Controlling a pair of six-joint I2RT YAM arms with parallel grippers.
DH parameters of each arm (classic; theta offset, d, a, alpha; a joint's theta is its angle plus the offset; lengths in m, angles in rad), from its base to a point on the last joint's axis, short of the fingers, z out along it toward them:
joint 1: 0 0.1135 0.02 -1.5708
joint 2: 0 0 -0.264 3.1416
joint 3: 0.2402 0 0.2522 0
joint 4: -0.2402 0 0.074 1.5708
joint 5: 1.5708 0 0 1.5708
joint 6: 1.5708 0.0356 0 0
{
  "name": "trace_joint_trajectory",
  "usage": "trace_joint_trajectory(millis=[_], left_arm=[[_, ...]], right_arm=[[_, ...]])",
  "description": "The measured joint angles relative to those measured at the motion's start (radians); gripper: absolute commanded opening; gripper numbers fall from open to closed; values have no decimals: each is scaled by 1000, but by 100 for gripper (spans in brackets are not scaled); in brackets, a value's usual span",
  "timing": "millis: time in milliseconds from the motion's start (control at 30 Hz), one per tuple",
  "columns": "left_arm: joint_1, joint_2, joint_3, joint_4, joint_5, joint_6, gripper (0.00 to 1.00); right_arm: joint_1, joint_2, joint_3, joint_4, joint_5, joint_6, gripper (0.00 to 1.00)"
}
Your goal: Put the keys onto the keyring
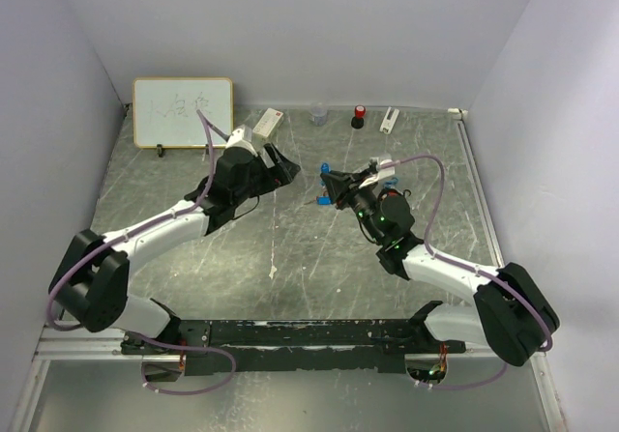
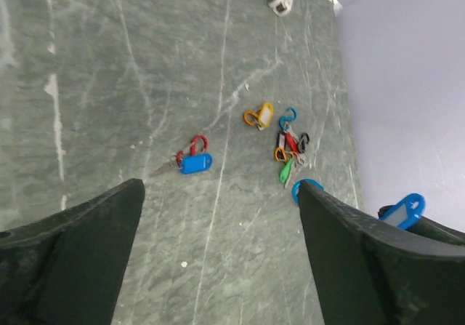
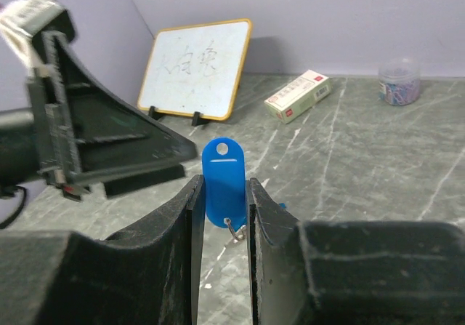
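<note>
The tabletop (image 1: 347,212) beside the blue-tagged key is bare below and to the right of my right gripper in the top view, so next I should tilt the gripper down and lower it there.
My right gripper (image 3: 221,194) is shut on a blue key tag (image 3: 224,181) and holds it upright above the table, with a small metal ring hanging under the tag. The same tag shows in the top view (image 1: 324,169) and the left wrist view (image 2: 403,210). My left gripper (image 2: 221,194) is open and empty, hovering over the table to the left of the right gripper (image 1: 329,188). On the table lie a blue-tagged key with a red clip (image 2: 193,161), a yellow tag with an orange clip (image 2: 260,115), and a cluster of red and green tags and clips (image 2: 289,152). A blue loop (image 2: 299,187) is partly hidden by my finger.
A whiteboard (image 1: 183,112) stands at the back left, with a small box (image 1: 268,121) beside it. A clear cup (image 1: 317,113), a red-and-black item (image 1: 359,115) and a white object (image 1: 389,120) stand along the back wall. Walls close in the left and right sides.
</note>
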Motion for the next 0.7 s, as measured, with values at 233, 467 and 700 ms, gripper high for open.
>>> trace_joint_trajectory(millis=[233,467,700], left_arm=[[26,-75,-16,-27,-58,12,100],[40,-89,-32,-42,-69,16,100],[48,-94,-37,-56,-68,16,100]], right_arm=[[-47,61,12,-63,35,-9,0],[-87,83,35,-190,80,-2,0],[-89,57,81,-321,103,13,0]])
